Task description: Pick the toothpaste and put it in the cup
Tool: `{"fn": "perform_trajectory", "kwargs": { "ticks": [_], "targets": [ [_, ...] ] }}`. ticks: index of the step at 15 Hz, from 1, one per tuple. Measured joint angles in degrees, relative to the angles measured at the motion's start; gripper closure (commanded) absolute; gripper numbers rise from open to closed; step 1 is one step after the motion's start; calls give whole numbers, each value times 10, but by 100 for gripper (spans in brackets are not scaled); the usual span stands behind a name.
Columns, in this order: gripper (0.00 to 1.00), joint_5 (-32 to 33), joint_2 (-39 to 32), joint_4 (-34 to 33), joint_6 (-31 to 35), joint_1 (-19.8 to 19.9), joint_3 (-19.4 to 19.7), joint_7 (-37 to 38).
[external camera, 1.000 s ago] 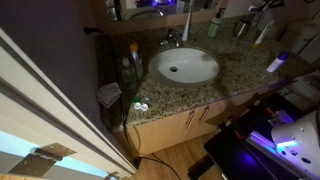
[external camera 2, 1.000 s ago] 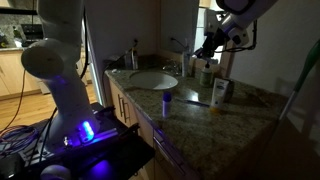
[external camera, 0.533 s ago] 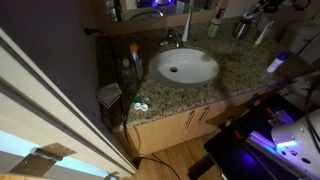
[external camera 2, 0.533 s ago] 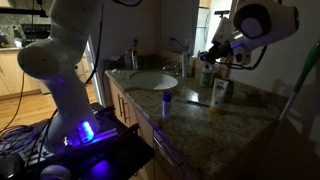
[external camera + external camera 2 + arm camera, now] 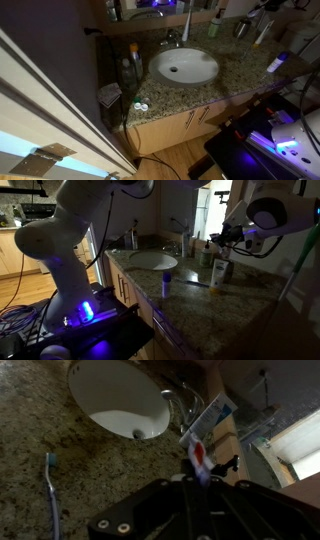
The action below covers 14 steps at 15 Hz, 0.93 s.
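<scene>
My gripper moves down toward the dark metallic cup [image 5: 241, 28] at the back of the counter next, since the toothpaste in its fingers still hangs above the counter.
In the wrist view my gripper [image 5: 200, 473] is shut on the lower end of the toothpaste [image 5: 208, 428], a white tube with red and blue print that sticks out ahead of the jaws. In an exterior view the gripper [image 5: 222, 238] hangs above the back of the granite counter, right of the sink. The cup [image 5: 241, 28], small, dark and metallic, stands at the back of the counter, right of the faucet. I cannot make it out in the wrist view.
The white sink basin [image 5: 184, 66] with its faucet [image 5: 180, 400] fills the counter's middle. A blue toothbrush [image 5: 50, 488] lies on the granite. A small green bottle [image 5: 213, 27], a white upright object [image 5: 220, 272] and a blue-capped item [image 5: 166, 282] stand nearby.
The arm and gripper have shifted right and slightly down over the counter's back, away from the sink, still holding the tube. The things on the counter have not moved.
</scene>
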State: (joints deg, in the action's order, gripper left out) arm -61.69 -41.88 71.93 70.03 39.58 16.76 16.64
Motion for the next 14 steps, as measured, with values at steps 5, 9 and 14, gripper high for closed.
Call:
{"fn": "perform_trajectory", "kwargs": {
  "ticks": [5,9,14],
  "targets": [
    [99,-15,-20,-1,10,1,-1,41],
    [99,-17,-27,-5,23,0,-2,78],
    [99,-17,-43,-23,44,0,-9,125]
  ]
}}
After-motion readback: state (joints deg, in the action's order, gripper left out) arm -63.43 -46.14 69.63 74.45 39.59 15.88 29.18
